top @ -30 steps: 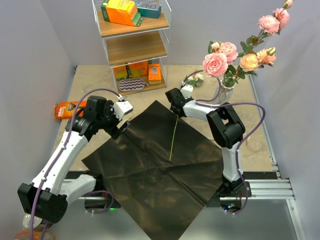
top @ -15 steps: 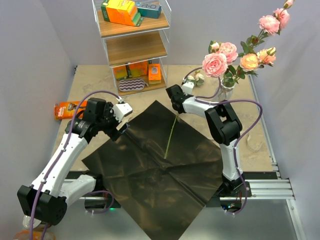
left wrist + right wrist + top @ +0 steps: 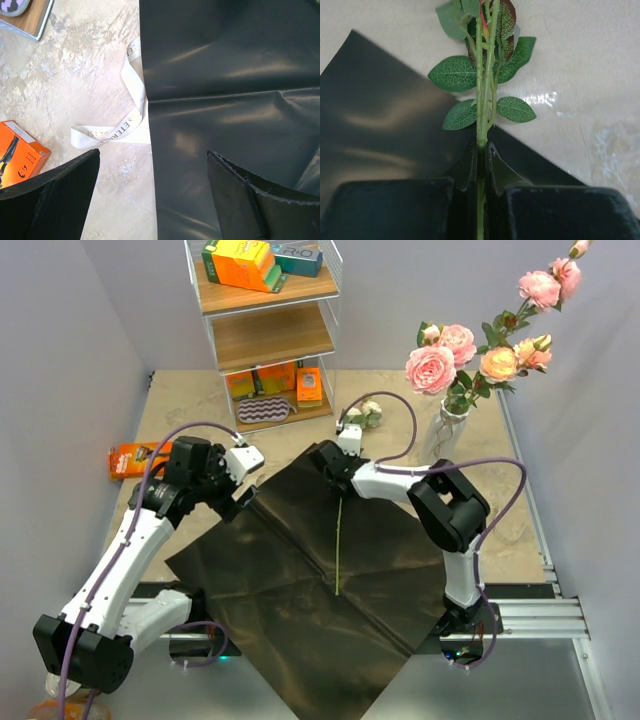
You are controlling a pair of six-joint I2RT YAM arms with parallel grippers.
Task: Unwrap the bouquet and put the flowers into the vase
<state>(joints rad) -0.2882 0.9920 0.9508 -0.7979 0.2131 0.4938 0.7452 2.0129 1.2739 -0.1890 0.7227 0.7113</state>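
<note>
My right gripper rises to the right in the top view next, turns the flower's lying stem upright, lowers and releases. The vase's opening (image 3: pixel 453 413) lies there.
The bouquet's black paper (image 3: pixel 300 570) lies unwrapped and flat on the table. One flower is held in the air above its far corner, cream head (image 3: pixel 362 415) over the table and green stem (image 3: pixel 339 540) running over the paper. My right gripper (image 3: pixel 330 465) is shut on that stem (image 3: pixel 481 100), the fingertips (image 3: pixel 481 146) pinched just below its leaves. The whitish vase (image 3: pixel 447 427) stands at the back right holding several pink and peach roses (image 3: pixel 455 350). My left gripper (image 3: pixel 243 502) hangs open over the paper's left edge (image 3: pixel 153 152), holding nothing. A pale ribbon (image 3: pixel 132 100) lies loose beside that edge.
A wire shelf rack (image 3: pixel 265 335) with orange and green boxes stands at the back centre. An orange packet (image 3: pixel 130 458) lies at the far left of the table. Grey walls close in on both sides.
My right gripper has closed on the stem and moved left and nearer, carrying the flower with it; the head moved left and the stem end moved nearer over the paper. The left arm barely moved.
</note>
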